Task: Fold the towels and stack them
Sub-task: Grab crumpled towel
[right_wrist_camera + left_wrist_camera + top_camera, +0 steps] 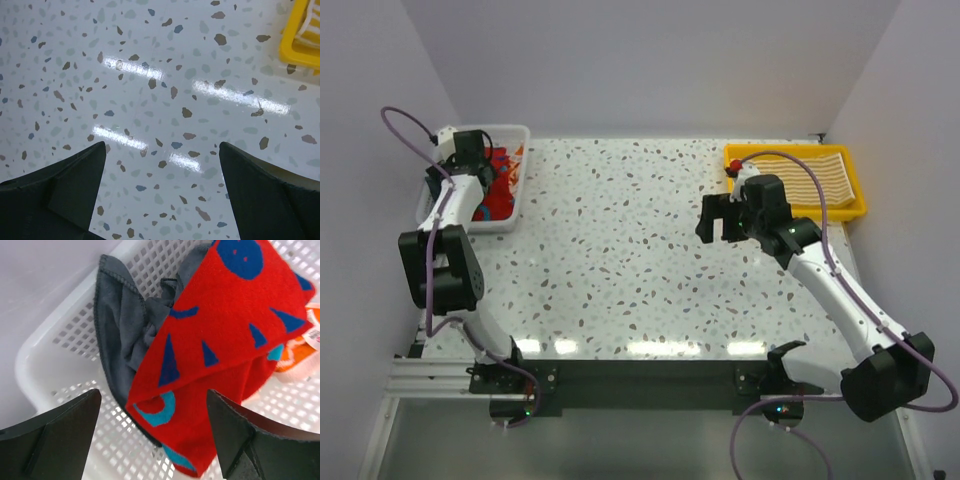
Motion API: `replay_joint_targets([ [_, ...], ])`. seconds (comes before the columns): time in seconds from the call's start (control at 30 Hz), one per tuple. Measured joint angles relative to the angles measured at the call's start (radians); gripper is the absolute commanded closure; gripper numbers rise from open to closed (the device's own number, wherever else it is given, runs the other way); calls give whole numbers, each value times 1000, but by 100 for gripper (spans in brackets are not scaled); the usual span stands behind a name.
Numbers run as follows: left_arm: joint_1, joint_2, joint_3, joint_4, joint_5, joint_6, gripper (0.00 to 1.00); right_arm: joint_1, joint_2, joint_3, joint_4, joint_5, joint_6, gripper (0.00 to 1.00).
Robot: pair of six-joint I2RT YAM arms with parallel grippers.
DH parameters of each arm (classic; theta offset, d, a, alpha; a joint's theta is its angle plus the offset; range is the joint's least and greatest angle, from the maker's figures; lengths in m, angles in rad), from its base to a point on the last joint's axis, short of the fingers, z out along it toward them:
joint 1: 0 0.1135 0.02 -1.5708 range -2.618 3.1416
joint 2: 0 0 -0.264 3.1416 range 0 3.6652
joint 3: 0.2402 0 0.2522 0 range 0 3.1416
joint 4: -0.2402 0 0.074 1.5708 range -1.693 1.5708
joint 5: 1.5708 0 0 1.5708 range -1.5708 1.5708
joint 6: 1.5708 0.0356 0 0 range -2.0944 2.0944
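Note:
Next, my left gripper lowers onto the middle of the uppermost red towel in the basket, by the blue triangles.
A red towel with blue and teal marks (225,315) lies crumpled in the white mesh basket (70,330), on top of a dark blue-grey towel (120,325). An orange printed towel (295,360) lies beside them. My left gripper (154,395) is open just above the red towel's lower edge, one finger on either side, holding nothing. In the top view the left gripper (480,158) is over the basket (510,132) at the far left. A tan-and-white striped towel (815,175) lies flat in the yellow tray (860,205). My right gripper (717,222) is open and empty above the table, left of the tray.
The speckled table (620,250) spreads between basket and tray. The right wrist view shows bare tabletop under the right gripper (162,145), with the yellow tray's corner (295,52) at the upper right. White walls close in the back and both sides.

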Motion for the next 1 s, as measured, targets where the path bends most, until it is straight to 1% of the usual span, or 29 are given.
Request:
replay_joint_targets([
  [0.2, 13, 148, 69, 16, 25, 0, 15, 2, -3, -40, 13, -42, 1, 1],
  [0.23, 13, 165, 78, 21, 30, 0, 19, 4, -2, -42, 12, -48, 1, 1],
  [0.3, 13, 203, 103, 29, 39, 0, 22, 5, 4, -42, 15, -59, 1, 1],
  [0.47, 18, 298, 166, 63, 55, 4, 37, 6, 30, -42, 19, -80, 2, 1],
  [0.57, 19, 333, 173, 82, 65, 9, 54, 6, 37, -42, 18, -83, 2, 2],
  [0.6, 19, 343, 177, 85, 69, 12, 73, 6, 37, -42, 17, -83, 2, 2],
  [0.63, 19, 350, 182, 88, 72, 8, 84, 6, 37, -42, 16, -83, 2, 2],
  [0.7, 19, 360, 195, 86, 79, 17, 100, 6, 37, -42, 14, -83, 2, 2],
  [0.87, 21, 342, 201, 75, 93, 30, 100, 7, 37, -42, 0, -82, 2, 1],
  [1.0, 23, 256, 209, 23, 95, 29, 100, 7, 37, -36, -9, -82, 2, 2],
])
